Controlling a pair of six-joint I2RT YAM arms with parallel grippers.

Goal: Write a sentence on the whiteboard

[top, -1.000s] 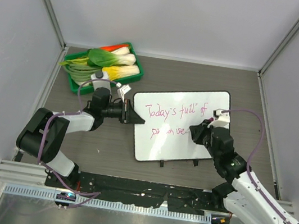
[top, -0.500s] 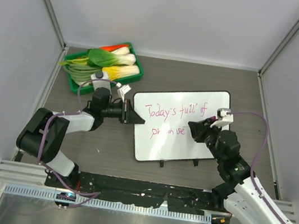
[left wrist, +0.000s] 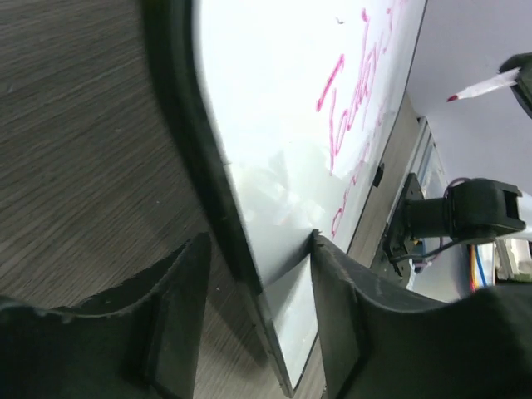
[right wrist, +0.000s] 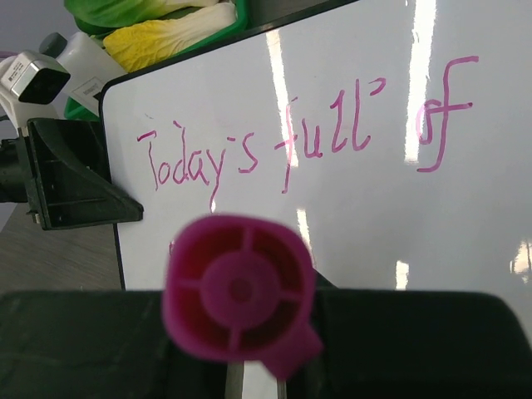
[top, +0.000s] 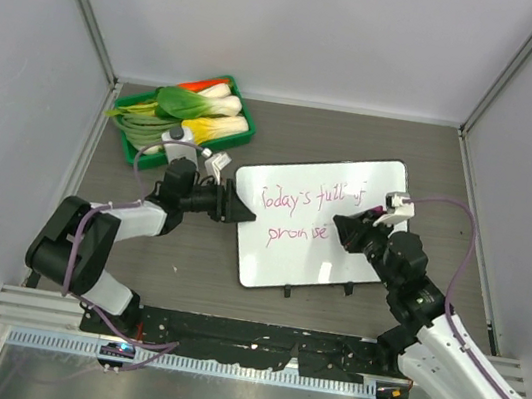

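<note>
The sentence is complete, so the robot's right gripper will next move back and down past the board's near edge and let go of the pink marker (right wrist: pixel 241 291) on the bare tabletop.
The whiteboard (top: pixel 321 269) lies on the table, with the sentence (top: pixel 310 207) in pink script, "Today's full of" above "promise". My left gripper (top: pixel 237 205) is shut on the board's left edge. In the left wrist view (left wrist: pixel 259 241) the black rim sits between its fingers (left wrist: pixel 349 316), with the board (left wrist: pixel 274 100) and the script (left wrist: pixel 349 125) beyond. My right gripper (top: pixel 350 231) is shut on a pink marker (right wrist: pixel 241 291) over the board's right half. The marker's tip (left wrist: pixel 453 98) hangs clear of the board. The right wrist view shows the board (right wrist: pixel 374 224) and the writing (right wrist: pixel 283 150).
A green tray (top: pixel 239 84) of vegetables (top: pixel 185 106) stands at the back left, close behind my left arm. Grey walls close in the table on three sides. The board's two black feet (top: pixel 287 290) point toward the near edge.
The board's left edge has shifted a little with my left gripper. My right gripper rose slightly.
</note>
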